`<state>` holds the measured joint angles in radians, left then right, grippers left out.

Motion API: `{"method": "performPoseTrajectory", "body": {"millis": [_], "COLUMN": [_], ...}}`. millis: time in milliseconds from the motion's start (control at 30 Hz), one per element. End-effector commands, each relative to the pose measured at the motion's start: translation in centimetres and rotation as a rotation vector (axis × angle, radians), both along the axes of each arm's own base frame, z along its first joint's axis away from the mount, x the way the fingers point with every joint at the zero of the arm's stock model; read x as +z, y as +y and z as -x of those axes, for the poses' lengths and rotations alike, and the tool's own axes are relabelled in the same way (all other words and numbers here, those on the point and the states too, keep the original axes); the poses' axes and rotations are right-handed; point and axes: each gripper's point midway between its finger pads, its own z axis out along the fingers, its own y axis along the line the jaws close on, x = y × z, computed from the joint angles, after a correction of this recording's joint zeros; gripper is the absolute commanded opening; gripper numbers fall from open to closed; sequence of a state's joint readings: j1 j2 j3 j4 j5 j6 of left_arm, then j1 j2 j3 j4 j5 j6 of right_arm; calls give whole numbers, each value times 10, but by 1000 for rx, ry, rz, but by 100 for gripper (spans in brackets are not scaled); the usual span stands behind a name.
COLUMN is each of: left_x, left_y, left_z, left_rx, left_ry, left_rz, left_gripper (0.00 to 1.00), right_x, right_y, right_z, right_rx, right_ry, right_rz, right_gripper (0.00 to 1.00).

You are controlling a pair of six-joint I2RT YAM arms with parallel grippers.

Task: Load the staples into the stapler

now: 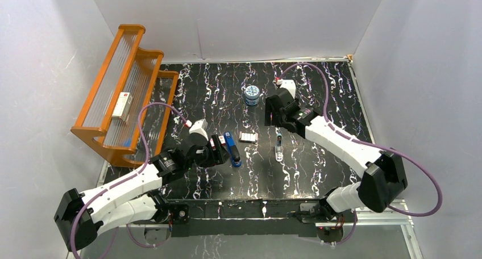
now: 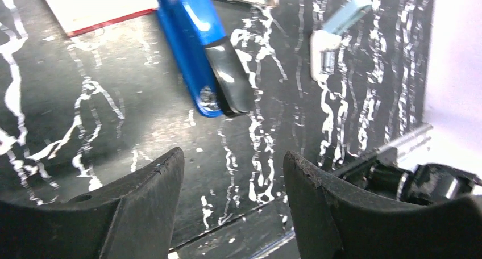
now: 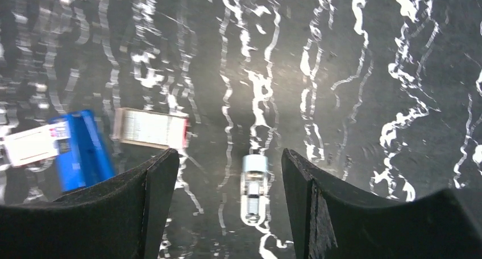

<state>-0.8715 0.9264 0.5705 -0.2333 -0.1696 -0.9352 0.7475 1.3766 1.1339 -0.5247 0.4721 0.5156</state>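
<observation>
The stapler's light-blue end (image 1: 279, 138) (image 3: 255, 163) is below my right gripper, in line with the gap between its open fingers. I will lower the gripper and close it across that end.
The blue stapler (image 1: 232, 149) with its black end lies on the dark marbled table, left of centre. In the left wrist view the stapler (image 2: 199, 49) lies just ahead of my left gripper (image 2: 233, 154), which is open and empty. From above, that left gripper (image 1: 220, 147) hangs close to the stapler's left side. The small red-and-white staples box (image 1: 248, 137) rests right of the stapler, and in the right wrist view the staples box (image 3: 150, 128) lies flat. My right gripper (image 3: 228, 152) is open and empty, well above the table.
A small white and light-blue tool (image 3: 254, 188) lies below the right fingers. A white flat box with a red edge (image 2: 94, 6) sits left of the stapler. A round blue tin (image 1: 251, 94) stands further back. An orange rack (image 1: 122, 94) fills the left side.
</observation>
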Motion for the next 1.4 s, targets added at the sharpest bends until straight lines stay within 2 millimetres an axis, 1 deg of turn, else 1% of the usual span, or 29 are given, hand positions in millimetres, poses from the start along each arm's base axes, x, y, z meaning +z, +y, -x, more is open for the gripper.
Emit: {"method": "performPoseTrajectory", "body": {"millis": [0, 67, 200, 267, 333, 500, 633, 700, 867, 967, 1067, 1167, 1267, 1367], "left_x": [40, 39, 33, 30, 29, 25, 24, 26, 14, 12, 10, 0, -9, -15], "left_y": [-34, -38, -43, -47, -54, -62, -69, -75, -81, -85, -86, -88, -95, -104], "left_z": [-5, -7, -8, -6, 0, 5, 10, 9, 12, 11, 9, 9, 14, 21], "left_rx": [-138, -150, -166, -185, -226, -268, -300, -311, -310, -284, -231, -181, -171, -160], "left_ry": [-87, -85, -70, -59, -36, -4, 15, 10, 58, 72, 95, 142, 181, 220], "left_rz": [121, 116, 103, 113, 130, 153, 172, 194, 198, 204, 216, 222, 238, 249], "left_gripper": [63, 64, 68, 71, 73, 74, 72, 71, 67, 63, 61, 61, 59, 54], "right_x": [-32, -44, -66, -74, -77, -90, -100, -101, -101, -101, -96, -89, -85, -85], "right_y": [-27, -30, -26, -28, -29, -27, -28, -31, -33, -32, -29, -20, -9, 1], "right_z": [-10, -13, -15, -15, -14, -3, 7, 10, 16, 18, 20, 23, 31, 41], "right_rx": [-9, -8, 27, 25, 20, 26, 28, 25, 34, 33, 26, 30, 33, 37], "right_ry": [83, 122, 187, 215, 230, 274, 315, 319, 322, 320, 312, 293, 277, 268], "right_rz": [83, 102, 103, 107, 106, 84, 77, 79, 73, 63, 29, -17, -38, -41], "right_gripper": [73, 69, 65, 61, 58, 56, 53, 51, 39, 28, 24, 23, 23, 23]}}
